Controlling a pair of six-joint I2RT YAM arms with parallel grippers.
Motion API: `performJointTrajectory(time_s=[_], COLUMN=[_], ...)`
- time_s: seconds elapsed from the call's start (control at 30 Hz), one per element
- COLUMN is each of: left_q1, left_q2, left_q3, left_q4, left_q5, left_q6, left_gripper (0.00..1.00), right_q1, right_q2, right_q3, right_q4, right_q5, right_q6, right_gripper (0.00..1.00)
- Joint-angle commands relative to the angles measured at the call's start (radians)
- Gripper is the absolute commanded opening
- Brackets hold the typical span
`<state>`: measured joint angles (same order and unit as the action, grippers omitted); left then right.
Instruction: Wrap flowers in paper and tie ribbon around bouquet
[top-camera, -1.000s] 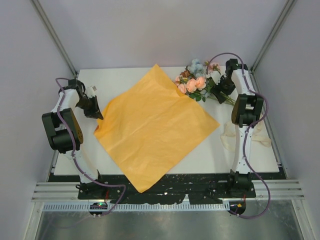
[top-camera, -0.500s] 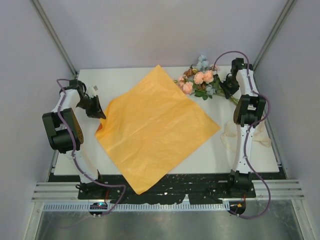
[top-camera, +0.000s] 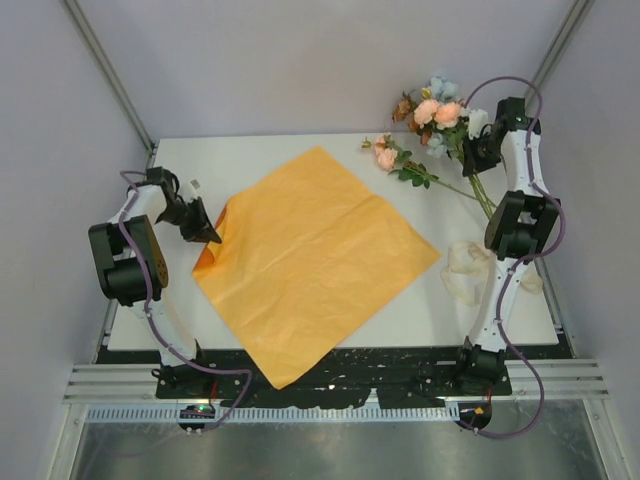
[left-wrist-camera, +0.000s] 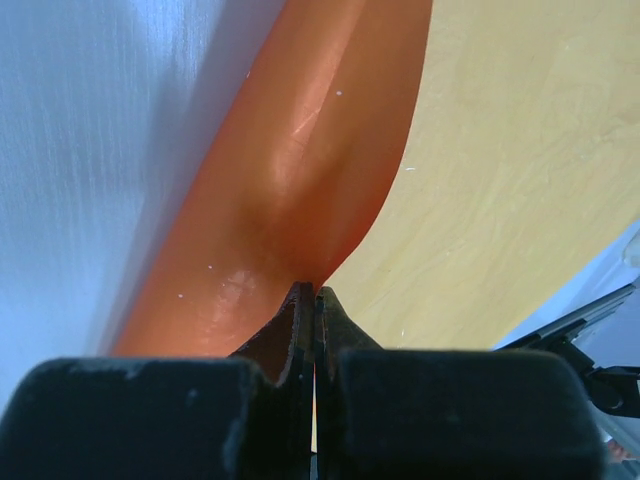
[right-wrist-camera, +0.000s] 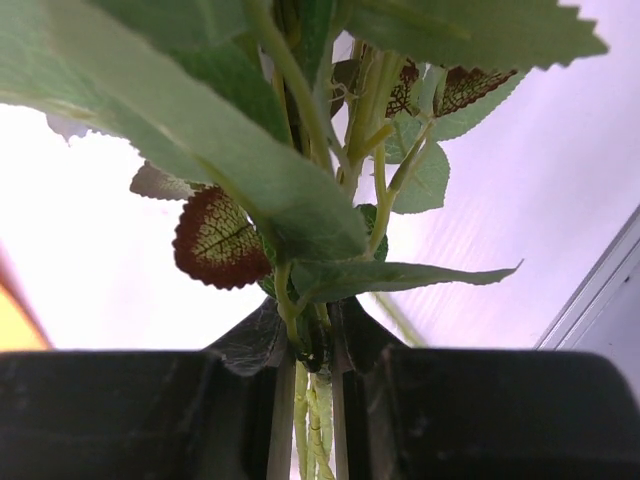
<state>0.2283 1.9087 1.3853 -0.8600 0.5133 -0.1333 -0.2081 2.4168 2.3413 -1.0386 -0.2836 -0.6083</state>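
The right gripper carries the flowers (top-camera: 440, 108) toward the left in the top view and down onto the orange paper's middle (top-camera: 308, 235) next. It releases them there, since that spot is bare.
The orange paper (top-camera: 310, 255) lies spread like a diamond on the white table. My left gripper (top-camera: 212, 232) is shut on its left corner, which is pinched between the closed jaws (left-wrist-camera: 315, 300) in the left wrist view, where the paper (left-wrist-camera: 500, 200) stretches away. My right gripper (top-camera: 472, 152) is shut on the green stems (right-wrist-camera: 322, 345) of the flowers (top-camera: 440, 108) and holds them raised at the back right, blooms up. One pink sprig (top-camera: 388, 157) is left lying on the table, near the paper's far corner. The cream ribbon (top-camera: 463, 272) lies heaped by the right arm.
The white table's (top-camera: 250, 160) near edge meets a black rail (top-camera: 400, 365) between the arm bases. Grey walls and metal frame posts (top-camera: 108, 75) close in the back and sides. The right arm's upper link (top-camera: 515, 225) stands over the ribbon.
My right gripper has shut on the stems and lifted the flowers up and back to the right. The left gripper has drawn the paper's left corner slightly inward; the far corner has shifted.
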Motion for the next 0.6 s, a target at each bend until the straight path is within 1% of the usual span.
performJointTrajectory(time_s=[0.0,0.13,0.27,0.37,0.43,0.5,0.53,0.57], left_q1=[-0.001,-0.004,-0.021,-0.032,-0.032,-0.030,-0.027,-0.027], left_q2=[-0.011,-0.007,0.004,0.003,0.001,0.000,-0.002,-0.007], left_q3=[-0.038,-0.081,-0.091,-0.104,-0.106,-0.114,-0.123,-0.130], left_q4=[0.055,0.096,0.131,0.167,0.171,0.177,0.188,0.194], left_q5=[0.069,0.125,0.195,0.229,0.226,0.223,0.223,0.225], left_q6=[-0.075,-0.126,-0.179,-0.218,-0.224,-0.227,-0.235,-0.239], left_gripper=[0.00,0.00,0.00,0.00,0.00,0.00,0.00,0.00], right_q1=[0.007,0.009,0.021,0.067,0.107,0.146,0.171,0.185], right_q2=[-0.188,-0.252,-0.310,-0.363,-0.396,-0.432,-0.452,-0.462], right_q3=[-0.019,-0.068,-0.129,-0.186,-0.191,-0.203,-0.209,-0.221], right_q4=[0.075,0.075,0.081,0.120,0.133,0.170,0.184,0.213], right_q5=[-0.144,-0.201,-0.235,-0.256,-0.255,-0.243,-0.239,-0.232], right_q6=[0.137,0.199,0.248,0.312,0.349,0.421,0.491,0.527], right_gripper=[0.05,0.05,0.05,0.05,0.05,0.05,0.05,0.06])
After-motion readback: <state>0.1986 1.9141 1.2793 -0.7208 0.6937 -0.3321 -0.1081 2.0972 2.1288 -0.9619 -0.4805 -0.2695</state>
